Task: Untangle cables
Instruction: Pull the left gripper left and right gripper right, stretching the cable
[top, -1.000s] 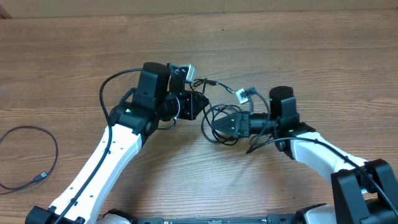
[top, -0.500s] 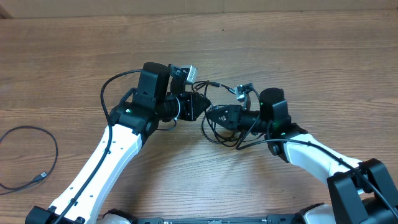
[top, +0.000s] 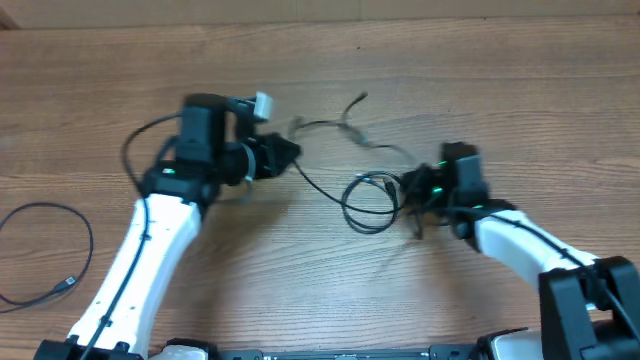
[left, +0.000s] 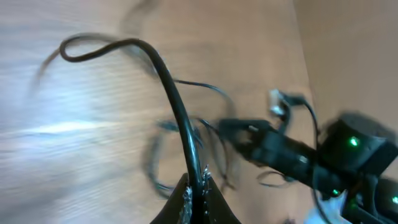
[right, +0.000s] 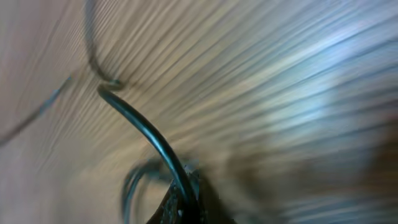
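Observation:
I should next pull the second cable off the loop with my right gripper, to the right in the overhead view, and release it on bare tabletop.
Two tangled black cables (top: 368, 205) lie stretched across mid-table. One forms a loop beside my right gripper (top: 408, 184), and a thin strand (top: 345, 118) runs up toward the far side. My left gripper (top: 288, 155) is shut on a cable that slants down-right into the loop. In the left wrist view, that cable (left: 168, 87) rises from the closed gripper (left: 196, 186) and curls off to the left. The right wrist view is blurred but shows my right gripper (right: 186, 196) shut on a cable (right: 146, 134). A third cable (top: 89, 240) lies alone at the far left, its plug (top: 68, 284) near the front.
The right arm (left: 311, 158) shows in the left wrist view with a green light on it. Thicker black cords run along both arms. Cardboard edges the table's far side (top: 320, 10).
The right gripper closed on a cable. The arms pulled apart, the left going left and the right going right. The tight bunch between them has spread into a stretched strand and a loop.

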